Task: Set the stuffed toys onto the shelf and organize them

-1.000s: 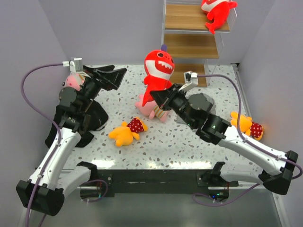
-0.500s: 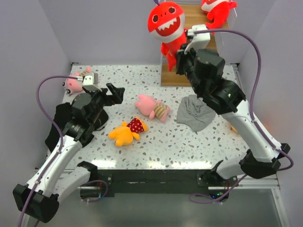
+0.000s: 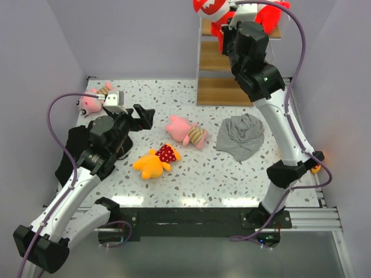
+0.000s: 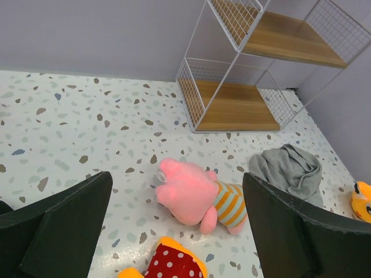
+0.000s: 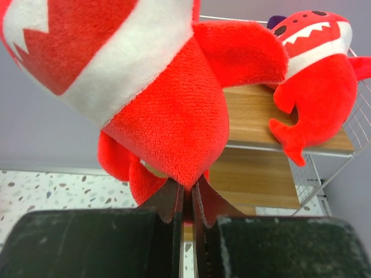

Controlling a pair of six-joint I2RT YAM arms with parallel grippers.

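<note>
My right gripper will move outward to the top board's bare wood, beside the second toy, and release the toy there.
My right gripper [image 3: 227, 28] is shut on the lower end of a red-and-white plush toy [image 3: 210, 8] and holds it high beside the top board of the shelf [image 3: 232, 58]. In the right wrist view the closed gripper [image 5: 187, 188] pinches the toy [image 5: 162, 104]. A second red-and-white toy [image 5: 319, 75] sits on the top board [image 5: 255, 124]. My left gripper [image 3: 142, 116] is open and empty above the table. A pink striped-shirt toy [image 4: 194, 194] and a yellow-orange toy [image 4: 174, 263] lie below the left gripper [image 4: 177, 179]. Another pink toy [image 3: 93, 99] lies at the far left.
A grey cloth [image 3: 240, 136] lies right of the middle, in front of the shelf. A black cloth [image 3: 69, 150] lies under my left arm. A second yellow-orange toy [image 4: 362, 200] lies at the table's right edge, mostly hidden behind my right arm in the top view.
My right arm has lifted the red-and-white toy from over the table's middle up to the shelf's top level. My left arm has drawn back a little, jaws still open.
</note>
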